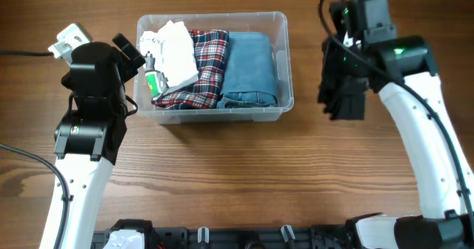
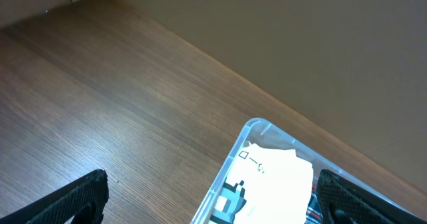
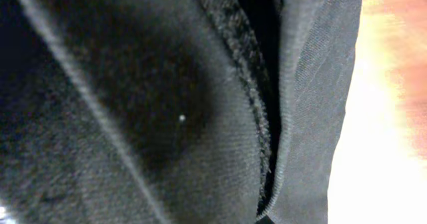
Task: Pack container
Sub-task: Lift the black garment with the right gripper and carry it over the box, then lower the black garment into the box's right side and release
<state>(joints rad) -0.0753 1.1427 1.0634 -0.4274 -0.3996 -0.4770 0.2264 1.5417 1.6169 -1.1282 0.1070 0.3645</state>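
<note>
Next, my right gripper goes to the left in the overhead view, then down onto the folded blue denim [image 1: 249, 69], because the dark garment still hangs outside the container.
The clear plastic container [image 1: 284, 64] stands at the back middle of the table. It holds a folded blue denim piece [image 1: 250, 67], a red plaid shirt [image 1: 209, 65], a white folded item [image 1: 178, 52] and a small green thing [image 1: 154, 83]. My left gripper [image 1: 133, 77] is open and empty, its fingers held above the table, left of the container; the left wrist view shows the container's corner [image 2: 250, 127] between the fingers [image 2: 210, 201]. My right gripper [image 1: 342, 93] is to the right of the container, shut on a dark garment [image 1: 348, 107]. That garment [image 3: 167, 104] fills the right wrist view and hides the fingers.
The table is brown wood [image 1: 237, 175]. A dark cable [image 1: 22, 53] runs along the left side. The arm bases and a black rail [image 1: 222, 238] lie at the front edge.
</note>
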